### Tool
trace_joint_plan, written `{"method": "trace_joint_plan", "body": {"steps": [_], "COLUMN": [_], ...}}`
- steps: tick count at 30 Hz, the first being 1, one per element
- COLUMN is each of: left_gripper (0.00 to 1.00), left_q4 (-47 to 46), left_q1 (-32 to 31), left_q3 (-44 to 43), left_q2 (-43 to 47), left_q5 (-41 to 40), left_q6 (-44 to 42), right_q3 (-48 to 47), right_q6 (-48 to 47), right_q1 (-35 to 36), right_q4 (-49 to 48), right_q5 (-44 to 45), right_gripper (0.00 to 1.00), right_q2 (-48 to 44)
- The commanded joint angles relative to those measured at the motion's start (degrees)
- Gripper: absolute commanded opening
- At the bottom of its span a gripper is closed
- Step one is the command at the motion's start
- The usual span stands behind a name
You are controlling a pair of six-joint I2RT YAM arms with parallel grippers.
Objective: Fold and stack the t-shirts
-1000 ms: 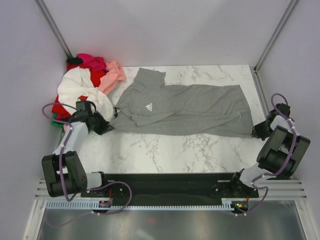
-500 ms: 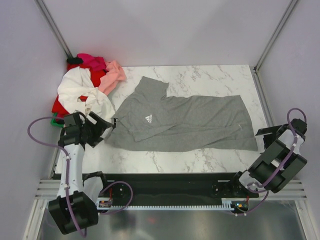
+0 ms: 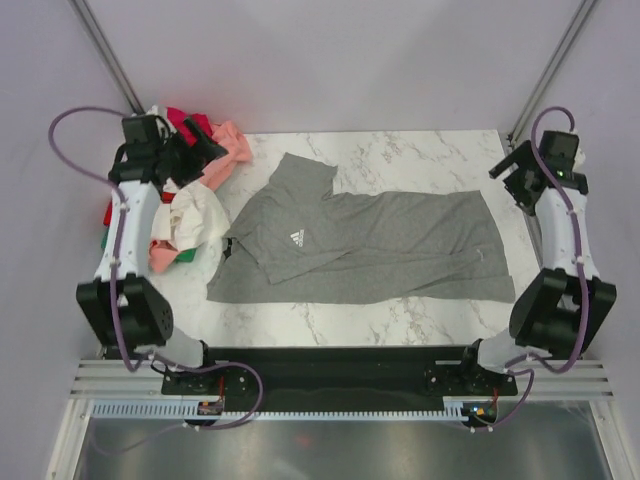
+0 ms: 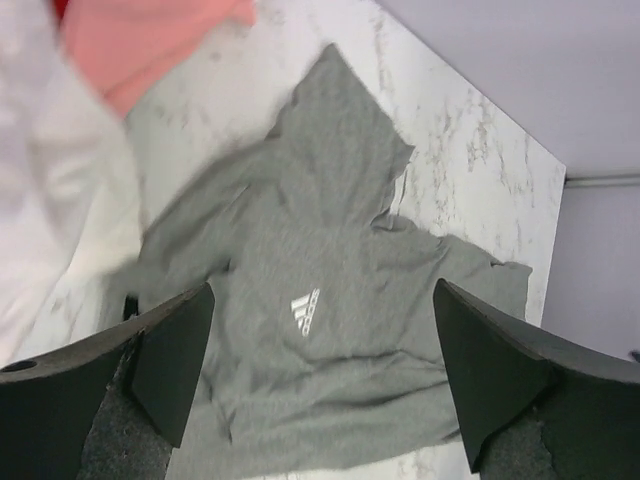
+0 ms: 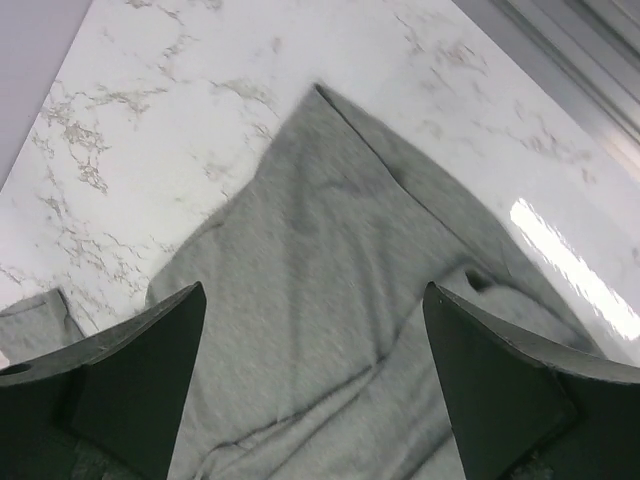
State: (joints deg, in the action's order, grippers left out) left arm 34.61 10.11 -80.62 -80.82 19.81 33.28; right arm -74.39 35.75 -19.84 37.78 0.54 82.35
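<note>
The corner at the peak of the grey t-shirt's far sleeve (image 3: 289,158) (image 4: 332,56) sticks out over bare marble, so I will lower my left gripper outward onto it next.
A grey t-shirt (image 3: 370,245) with a small white chest logo (image 3: 297,238) lies spread flat across the marble table, collar to the left. My left gripper (image 3: 204,150) hangs open high over the back-left pile, empty; its wrist view looks down on the grey t-shirt (image 4: 320,340) between the fingers (image 4: 175,350). My right gripper (image 3: 506,172) is open and empty, raised above the shirt's far right end. The right wrist view shows the hem end of the grey t-shirt (image 5: 340,320) below the gripper (image 5: 315,385).
A heap of other t-shirts sits at the back left: white (image 3: 195,215), pink (image 3: 232,145), magenta (image 3: 188,120), with green (image 3: 106,240) at its edge. Purple walls and metal posts (image 3: 105,50) enclose the table. A black rail (image 3: 330,365) runs along the near edge.
Both grippers opened and let go of the grey t-shirt's ends, then rose and swung toward the back. The shirt settled flat on the table.
</note>
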Motion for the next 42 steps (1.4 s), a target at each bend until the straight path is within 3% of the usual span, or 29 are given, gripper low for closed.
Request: {"method": "trace_joint_plan", "body": {"steps": [1, 9, 13, 17, 26, 34, 39, 42], "left_gripper": [0.97, 0.84, 0.85, 0.92, 0.93, 0.77, 0.73, 0.64], "left_q4": [-1.7, -1.7, -2.9, -8.1, -15.6, -16.8, -17.1, -18.3], "left_q1": [-5.9, -9.2, -12.4, -12.9, -16.3, -17.3, -17.5, -17.5], "left_q3": [-14.5, -46.9, -62.2, -62.3, -61.1, -59.6, -59.5, -59.5], "left_q2": [-12.8, -51.4, -64.7, -70.1, -76.9, -77.7, -78.4, -79.1], "left_q5": [1.1, 5.9, 4.1, 0.1, -1.6, -4.1, -2.8, -0.8], "left_q6": [-9.4, -10.4, -8.1, -2.8, 3.5, 7.4, 9.1, 10.2], "right_q3": [-9.6, -19.8, -21.1, -18.4, -13.0, -13.1, -14.9, -17.6], "right_q6": [-6.1, -11.8, -11.7, -12.2, -11.8, -13.0, -11.6, -12.3], "right_q1": [2.8, 7.2, 8.7, 10.7, 11.0, 9.7, 5.4, 4.4], "right_q4": [3.0, 0.5, 0.9, -0.3, -3.1, -4.1, -4.9, -5.2], "right_q5": [4.6, 1.0, 0.3, 0.8, 1.7, 5.9, 3.4, 3.7], "right_gripper": [0.97, 0.98, 0.97, 0.97, 0.97, 0.98, 0.98, 0.96], "right_q2": [10.2, 21.7, 23.7, 22.4, 21.1, 24.3, 27.9, 30.7]}}
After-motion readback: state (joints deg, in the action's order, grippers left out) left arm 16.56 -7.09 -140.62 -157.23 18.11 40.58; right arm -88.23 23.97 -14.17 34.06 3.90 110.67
